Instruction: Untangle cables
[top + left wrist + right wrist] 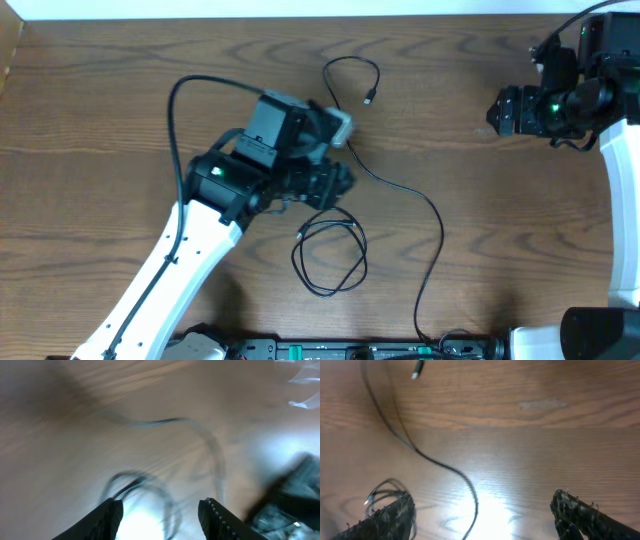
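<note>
The long black cable bends clear of the coil (141, 481). My right gripper needs to move back, to the left in the overhead view, and down onto that bend of the cable.
A thin black cable (402, 187) runs from a small plug (370, 98) in a loop at the back, past my left gripper, to the table's front edge. A second black cable lies coiled (330, 257) just in front of my left gripper (338, 186). In the blurred left wrist view the gripper (162, 515) is open and empty above the coil (141, 481). My right gripper (497, 110) is at the far right, apart from the cables. The right wrist view shows it (482, 512) wide open and empty, with the long cable (445, 467), its plug (418, 370) and the coil (384, 488) ahead. No white cord shows.
The left arm's own thick black wire (175, 110) arches over the table on the left. Robot base hardware (350, 350) lines the front edge. The wooden table's back edge (300, 17) runs along the top. A tan box edge (10, 50) stands at the far left.
</note>
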### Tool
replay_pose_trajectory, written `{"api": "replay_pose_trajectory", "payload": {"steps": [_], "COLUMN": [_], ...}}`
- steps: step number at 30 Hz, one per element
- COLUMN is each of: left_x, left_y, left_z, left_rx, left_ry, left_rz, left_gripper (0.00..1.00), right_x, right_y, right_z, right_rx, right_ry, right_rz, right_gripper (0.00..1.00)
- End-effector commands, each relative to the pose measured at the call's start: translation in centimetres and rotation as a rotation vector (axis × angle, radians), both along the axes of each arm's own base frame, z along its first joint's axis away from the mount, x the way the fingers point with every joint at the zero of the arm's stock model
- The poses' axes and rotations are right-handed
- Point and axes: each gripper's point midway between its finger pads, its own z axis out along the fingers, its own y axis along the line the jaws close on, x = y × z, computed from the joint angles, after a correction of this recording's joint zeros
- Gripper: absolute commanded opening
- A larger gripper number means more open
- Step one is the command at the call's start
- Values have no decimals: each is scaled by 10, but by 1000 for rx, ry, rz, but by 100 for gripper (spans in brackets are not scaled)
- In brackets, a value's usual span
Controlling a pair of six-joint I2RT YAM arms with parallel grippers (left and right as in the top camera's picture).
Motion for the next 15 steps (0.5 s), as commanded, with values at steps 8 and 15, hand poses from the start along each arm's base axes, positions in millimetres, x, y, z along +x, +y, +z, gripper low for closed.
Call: {"api": "replay_pose_trajectory", "payload": {"steps": [8, 15], "left_x": [24, 21], "left_y": [103, 105], "left_z": [-29, -36], "left_rx": [178, 188], "left_ry": [145, 162], "left_rz": [558, 561], "left_gripper": [60, 62], "right_x": [-43, -89], "right_y": [63, 53], "right_z": [-59, -148], "right_rx": [-3, -64], "right_ry": [170, 413], "right_rz": [300, 101], "right_gripper": [87, 84]}}
